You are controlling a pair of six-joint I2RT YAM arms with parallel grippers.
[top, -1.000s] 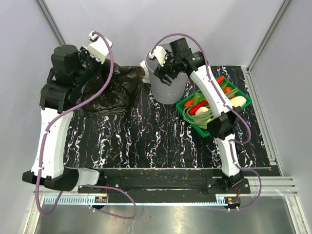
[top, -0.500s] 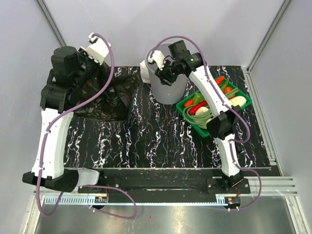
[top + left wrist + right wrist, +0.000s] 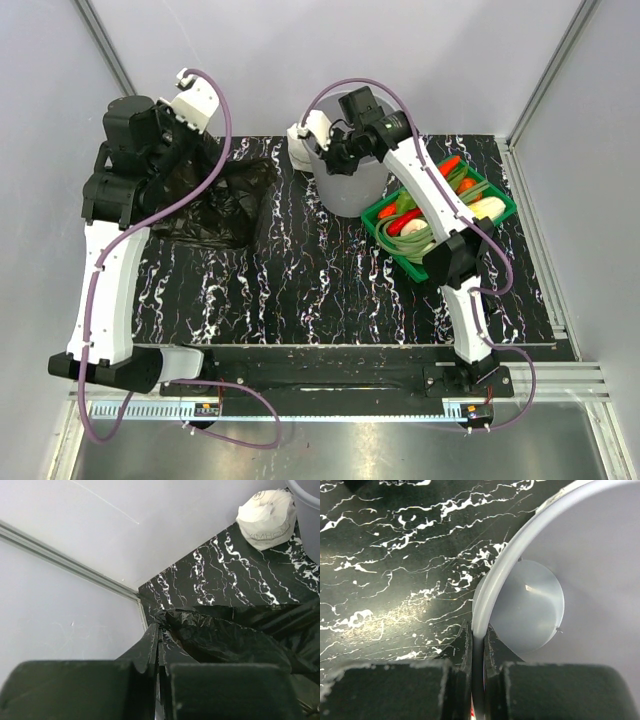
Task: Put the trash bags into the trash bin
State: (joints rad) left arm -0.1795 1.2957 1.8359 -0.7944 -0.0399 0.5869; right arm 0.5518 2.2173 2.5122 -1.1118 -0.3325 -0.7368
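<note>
My right gripper is going to move back a little toward the black trash bag next and bring the bin onto open table (image 3: 303,243) (image 3: 381,592).
The black trash bag (image 3: 218,203) hangs crumpled from my left gripper above the back left of the marbled table, one edge pulled up. My left gripper (image 3: 188,162) is shut on that edge; in the left wrist view the film (image 3: 225,640) stretches away from the pinched fingertips (image 3: 153,639). The light-grey trash bin (image 3: 352,188) stands upright at the back centre. My right gripper (image 3: 335,150) is shut on the near side of the bin's rim (image 3: 495,585), one finger outside the wall and one inside. The bin's floor (image 3: 535,605) is bare.
A small white wrapped roll (image 3: 299,136) (image 3: 265,519) sits behind the bin's left side. A green basket (image 3: 505,205) of vegetables stands to the right of the bin, under my right forearm. The enclosure's walls close in behind and at both sides.
My right gripper has shut on the bin's rim. My left gripper has drawn the bag down and to the left, so it looks narrower and more gathered.
</note>
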